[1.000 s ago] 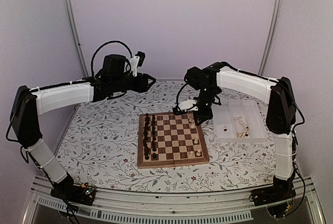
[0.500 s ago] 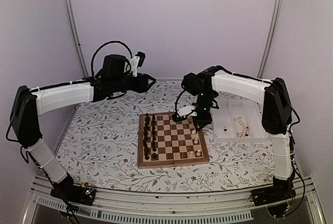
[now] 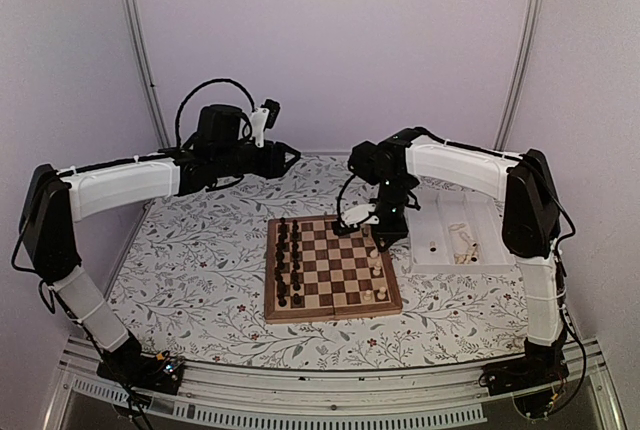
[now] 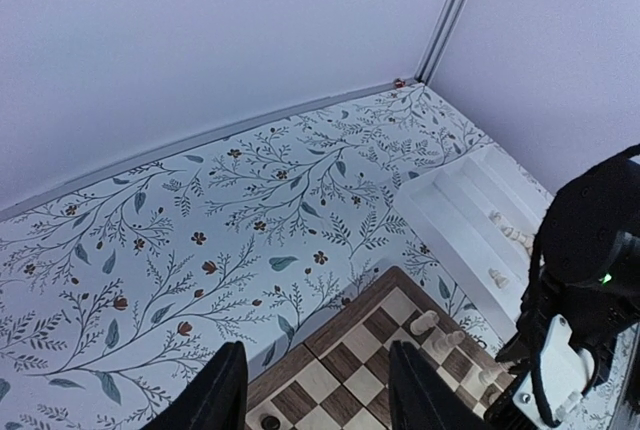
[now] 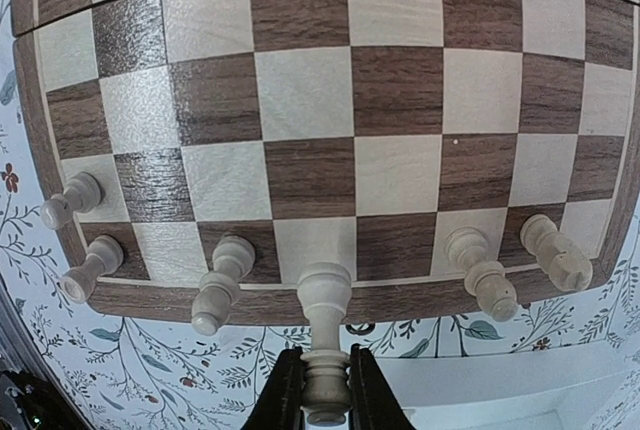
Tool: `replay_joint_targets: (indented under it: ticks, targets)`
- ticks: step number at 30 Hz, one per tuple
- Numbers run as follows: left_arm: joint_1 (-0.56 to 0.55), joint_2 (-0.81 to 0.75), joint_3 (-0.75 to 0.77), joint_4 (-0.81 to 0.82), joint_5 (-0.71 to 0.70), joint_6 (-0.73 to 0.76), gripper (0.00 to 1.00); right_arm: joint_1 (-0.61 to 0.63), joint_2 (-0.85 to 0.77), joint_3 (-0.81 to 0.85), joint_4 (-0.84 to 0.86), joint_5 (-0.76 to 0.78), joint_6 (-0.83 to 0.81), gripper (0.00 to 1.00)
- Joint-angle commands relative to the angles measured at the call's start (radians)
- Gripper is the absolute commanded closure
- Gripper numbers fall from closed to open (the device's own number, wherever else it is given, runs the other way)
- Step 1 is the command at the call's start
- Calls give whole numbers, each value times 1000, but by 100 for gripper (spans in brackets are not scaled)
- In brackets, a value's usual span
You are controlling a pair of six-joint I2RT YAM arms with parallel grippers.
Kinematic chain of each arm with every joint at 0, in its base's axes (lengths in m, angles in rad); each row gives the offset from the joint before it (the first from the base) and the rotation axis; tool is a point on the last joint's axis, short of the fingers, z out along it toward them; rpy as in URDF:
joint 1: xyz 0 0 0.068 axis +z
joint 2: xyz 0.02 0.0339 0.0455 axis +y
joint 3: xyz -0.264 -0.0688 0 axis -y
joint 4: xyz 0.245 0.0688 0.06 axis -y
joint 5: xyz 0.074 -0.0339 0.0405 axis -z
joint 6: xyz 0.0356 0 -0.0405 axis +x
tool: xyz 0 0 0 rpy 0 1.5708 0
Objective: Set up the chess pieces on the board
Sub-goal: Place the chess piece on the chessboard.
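My right gripper has the empty dark edge square (image 5: 398,244) below it, to its right in the wrist view, so I will shift there, lower the piece and release.
The board (image 3: 330,315) lies mid-table with dark pieces (image 3: 288,262) in its two left columns and several cream chess pieces (image 3: 377,272) along its right edge. My right gripper (image 3: 378,240) hangs over that right edge. In the right wrist view it (image 5: 326,390) is shut on the top of an upright cream piece (image 5: 325,300). The piece's base is over a light edge square of the board (image 5: 400,80), between standing cream pieces (image 5: 222,285); whether it touches the square I cannot tell. My left gripper (image 4: 320,390) is open and empty, high above the board's far corner (image 4: 395,315).
A white ridged tray (image 3: 455,255) right of the board holds a few loose cream pieces (image 3: 465,245). Floral cloth (image 3: 200,260) covers the table. The right arm (image 4: 585,280) shows at the right of the left wrist view. Walls close the back and sides.
The right gripper has carried the cream piece from the board's far right corner a little nearer along the right edge and lower. The left arm has stayed still.
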Motion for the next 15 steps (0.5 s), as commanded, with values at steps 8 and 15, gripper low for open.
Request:
replay_joint_targets:
  ticks: [8,15]
  targets:
    - [4,3,22,-11,16,-5,49,7,26,21,-1,28,-12,95]
    - [4,5,22,-11,23,-5,49,10,36,21,12,34,-8,94]
